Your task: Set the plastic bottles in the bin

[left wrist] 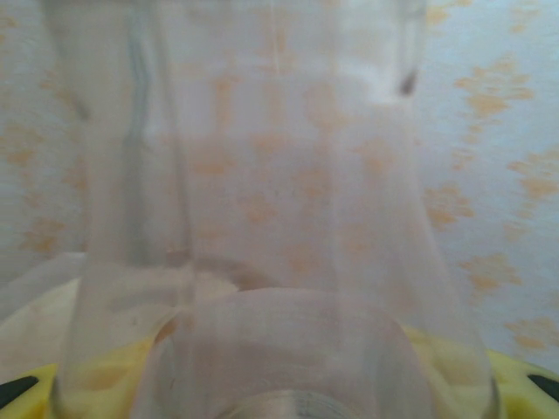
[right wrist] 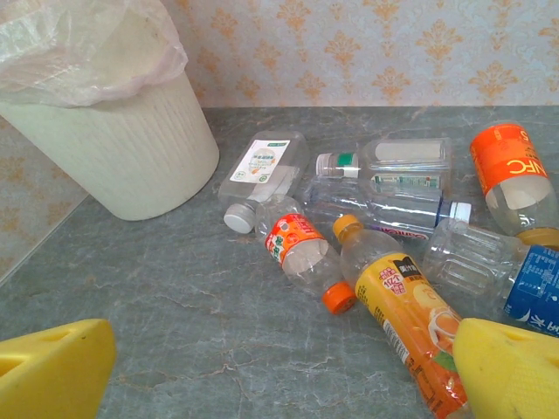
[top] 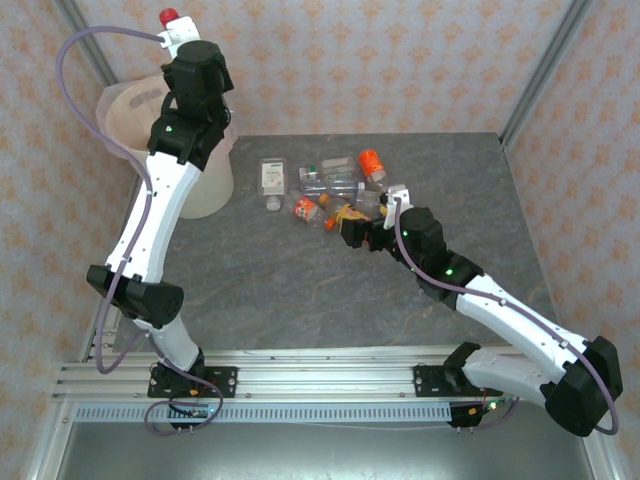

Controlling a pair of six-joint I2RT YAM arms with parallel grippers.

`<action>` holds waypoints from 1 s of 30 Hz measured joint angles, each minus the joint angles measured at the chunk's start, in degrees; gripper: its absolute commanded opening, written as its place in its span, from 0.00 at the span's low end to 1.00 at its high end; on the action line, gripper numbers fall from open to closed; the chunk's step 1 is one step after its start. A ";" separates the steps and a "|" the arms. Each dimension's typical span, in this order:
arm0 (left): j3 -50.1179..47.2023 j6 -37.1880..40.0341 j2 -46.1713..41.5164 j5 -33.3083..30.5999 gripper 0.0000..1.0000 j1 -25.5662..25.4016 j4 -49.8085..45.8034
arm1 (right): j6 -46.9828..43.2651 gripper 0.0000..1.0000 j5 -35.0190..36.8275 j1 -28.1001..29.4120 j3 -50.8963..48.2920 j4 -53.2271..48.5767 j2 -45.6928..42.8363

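Note:
My left gripper brings the clear plastic bottle across and down over the bin's opening (top: 136, 112) next and releases it, since it still stands high above the bin's rim.
My left gripper (top: 186, 48) is raised over the bin (top: 212, 186) and shut on a clear plastic bottle (top: 176, 32) with a red cap, standing upright. In the left wrist view that bottle (left wrist: 262, 218) is pressed close to the lens, between the yellow fingers (left wrist: 524, 384). Several plastic bottles (top: 335, 190) lie in a pile mid-table. My right gripper (top: 356, 231) hovers open at the pile's near side. Between its yellow fingers (right wrist: 511, 371) lie an orange-labelled bottle (right wrist: 301, 249) and a yellow-orange juice bottle (right wrist: 406, 319), neither gripped. The cream bin (right wrist: 131, 157) has a pinkish liner.
The bin stands at the table's far left corner, next to the patterned wall. Bare grey tabletop (top: 280, 290) stretches from the pile to the near rail. Metal frame posts (top: 545, 65) rise at the back corners.

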 measured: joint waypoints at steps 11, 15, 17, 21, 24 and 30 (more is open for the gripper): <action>2.80 3.69 6.01 6.80 0.53 11.61 -0.37 | 0.76 0.99 0.52 0.00 -0.09 -0.11 -0.46; 2.80 4.42 7.78 12.28 0.53 14.21 -1.84 | 1.57 0.99 0.81 0.00 -0.24 -0.15 -0.81; 2.82 4.44 8.96 15.56 0.53 15.19 -2.97 | 1.99 0.99 0.85 0.00 -0.24 -0.31 -0.81; 2.95 4.28 11.87 20.65 0.55 16.76 -5.55 | 2.93 0.99 1.25 0.00 -0.24 -1.07 -0.81; 2.95 4.22 14.53 23.96 0.56 17.88 -7.54 | 3.34 0.99 1.38 0.00 -0.24 -1.68 -0.79; 2.95 4.20 18.56 28.33 0.60 18.58 -10.25 | 3.78 0.99 1.38 0.00 -0.24 -2.36 -0.22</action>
